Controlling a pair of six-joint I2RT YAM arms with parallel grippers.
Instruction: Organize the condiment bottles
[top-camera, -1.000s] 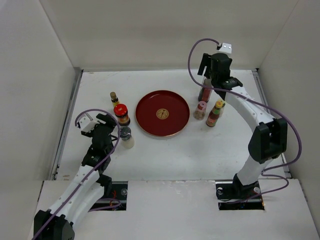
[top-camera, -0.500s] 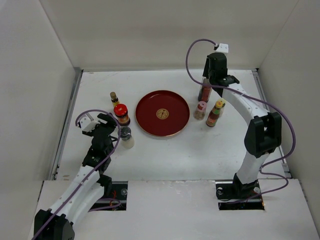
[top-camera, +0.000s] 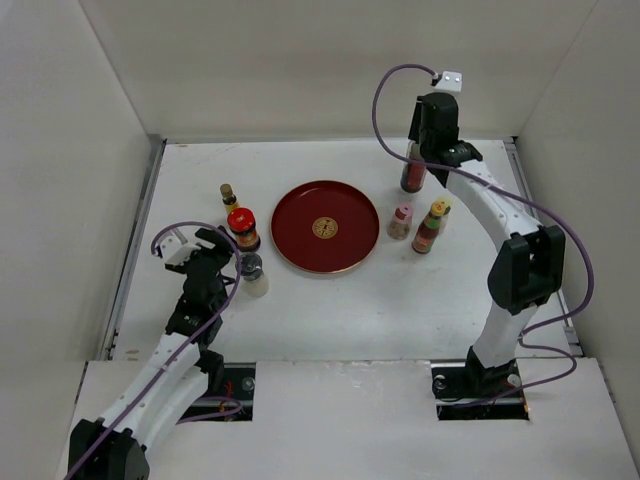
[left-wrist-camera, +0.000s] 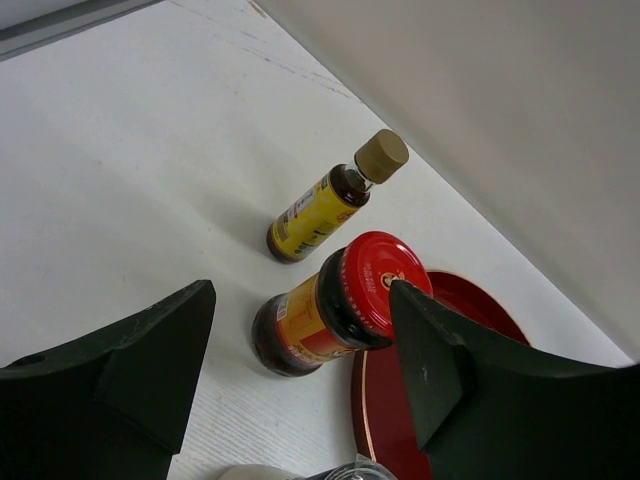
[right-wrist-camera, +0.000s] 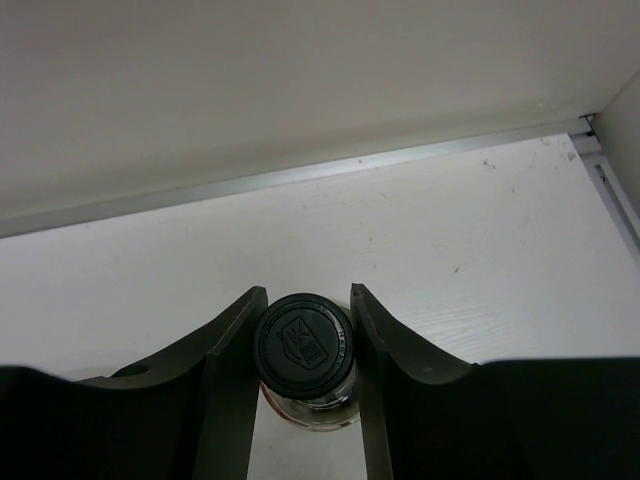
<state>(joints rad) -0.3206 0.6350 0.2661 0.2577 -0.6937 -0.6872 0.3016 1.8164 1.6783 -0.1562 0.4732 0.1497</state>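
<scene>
The bare far part of the tray is to the left in the top view. My right gripper should next carry the clear bottle over that part of the tray, lower it and release it.
At the back right, my right gripper (top-camera: 426, 124) is shut on the black cap of the tall clear bottle (top-camera: 411, 176); the cap (right-wrist-camera: 304, 345) sits squeezed between both fingers and the bottle hangs upright. A pink-capped shaker (top-camera: 401, 221) and a yellow-capped sauce bottle (top-camera: 431, 228) stand just in front of it. On the left, my left gripper (top-camera: 226, 252) is open, its fingers short of the red-lidded jar (left-wrist-camera: 335, 315) without touching it. A small tan-capped bottle with a yellow label (left-wrist-camera: 330, 198) stands behind the jar. The grey-capped cream shaker (top-camera: 252, 273) stands beside my left wrist.
The round dark-red tray (top-camera: 300, 215) lies mid-table with nothing on it, its rim (left-wrist-camera: 372, 420) close to the red-lidded jar. White walls enclose the table on the left, back and right.
My right gripper has closed on the black-capped bottle and lifted it slightly off the table. The left gripper has stayed as it was.
</scene>
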